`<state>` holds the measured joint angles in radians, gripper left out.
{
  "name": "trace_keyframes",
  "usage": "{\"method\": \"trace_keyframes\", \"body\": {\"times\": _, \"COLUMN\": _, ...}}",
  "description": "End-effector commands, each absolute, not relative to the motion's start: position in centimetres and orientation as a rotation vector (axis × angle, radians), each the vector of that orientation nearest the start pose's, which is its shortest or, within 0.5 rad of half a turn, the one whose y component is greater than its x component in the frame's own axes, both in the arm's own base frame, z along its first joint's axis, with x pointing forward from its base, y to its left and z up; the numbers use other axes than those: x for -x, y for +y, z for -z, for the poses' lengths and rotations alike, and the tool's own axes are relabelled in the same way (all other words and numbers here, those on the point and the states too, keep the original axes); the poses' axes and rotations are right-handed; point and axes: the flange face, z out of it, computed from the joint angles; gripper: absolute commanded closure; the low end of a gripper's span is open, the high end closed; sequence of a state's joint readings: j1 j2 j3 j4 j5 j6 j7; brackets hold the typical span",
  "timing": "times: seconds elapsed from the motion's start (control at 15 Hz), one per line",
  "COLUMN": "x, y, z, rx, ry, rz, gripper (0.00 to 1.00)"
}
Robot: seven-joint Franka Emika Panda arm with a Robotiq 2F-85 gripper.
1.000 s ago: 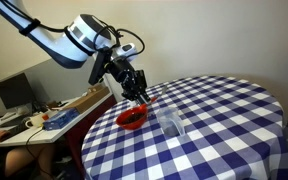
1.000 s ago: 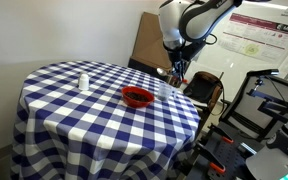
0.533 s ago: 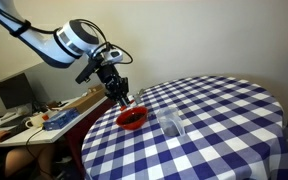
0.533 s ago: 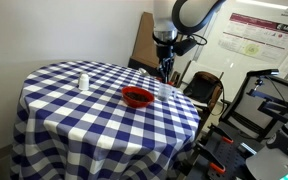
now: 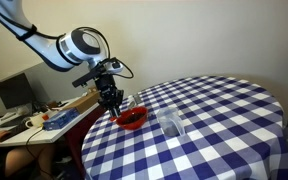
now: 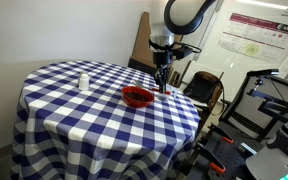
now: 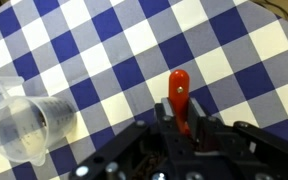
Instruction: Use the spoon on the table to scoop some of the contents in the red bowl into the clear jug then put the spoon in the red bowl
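I should lower my gripper and the spoon handle over the red bowl's rim.
My gripper [image 7: 184, 128] is shut on the spoon [image 7: 180, 90]. Only an orange-red handle with a small hole shows between the jaws; its scoop end is hidden. In both exterior views the gripper [image 5: 113, 103] [image 6: 162, 84] hangs low beside the red bowl [image 5: 134, 118] [image 6: 136, 96], near the edge of the checked table [image 5: 224, 130] [image 6: 74, 110]. The clear jug [image 5: 171, 123] stands next to the bowl. It also shows at the lower left of the wrist view [image 7: 29, 125]. The bowl is mostly hidden in the wrist view.
A small white bottle [image 6: 82, 81] stands on the far side of the table. A cluttered white desk [image 5: 54, 118] with a monitor [image 5: 14, 92] stands beside the table. A chair [image 6: 206, 90] and equipment [image 6: 269, 110] stand close to the table edge.
The arm has swung in from off to the side of the bowl and come down beside it near the table edge, with the wrist turned to point more steeply down. The gripper stays shut on the handle.
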<state>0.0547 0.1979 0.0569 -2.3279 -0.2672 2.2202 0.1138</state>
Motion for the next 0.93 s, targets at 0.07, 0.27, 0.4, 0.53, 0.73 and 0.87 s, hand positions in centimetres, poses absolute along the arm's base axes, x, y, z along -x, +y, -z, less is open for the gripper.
{"method": "trace_keyframes", "body": {"times": 0.07, "x": -48.8, "y": 4.1, "z": -21.5, "rx": 3.251, "ry": -0.332, "rz": -0.538, "gripper": 0.9}}
{"method": "trace_keyframes", "body": {"times": 0.27, "x": -49.4, "y": 3.9, "z": -20.1, "rx": 3.248, "ry": -0.317, "rz": -0.579, "gripper": 0.9}}
{"method": "trace_keyframes", "body": {"times": 0.4, "x": -49.9, "y": 3.9, "z": -19.2, "rx": 3.246, "ry": -0.311, "rz": -0.606, "gripper": 0.9}}
{"method": "trace_keyframes", "body": {"times": 0.53, "x": -50.4, "y": 3.9, "z": -18.6, "rx": 3.242, "ry": -0.31, "rz": -0.624, "gripper": 0.9}}
{"method": "trace_keyframes", "body": {"times": 0.73, "x": -51.1, "y": 4.1, "z": -17.9, "rx": 3.234, "ry": -0.312, "rz": -0.647, "gripper": 0.9}}
{"method": "trace_keyframes", "body": {"times": 0.87, "x": -51.6, "y": 4.2, "z": -17.7, "rx": 3.231, "ry": -0.301, "rz": -0.664, "gripper": 0.67}}
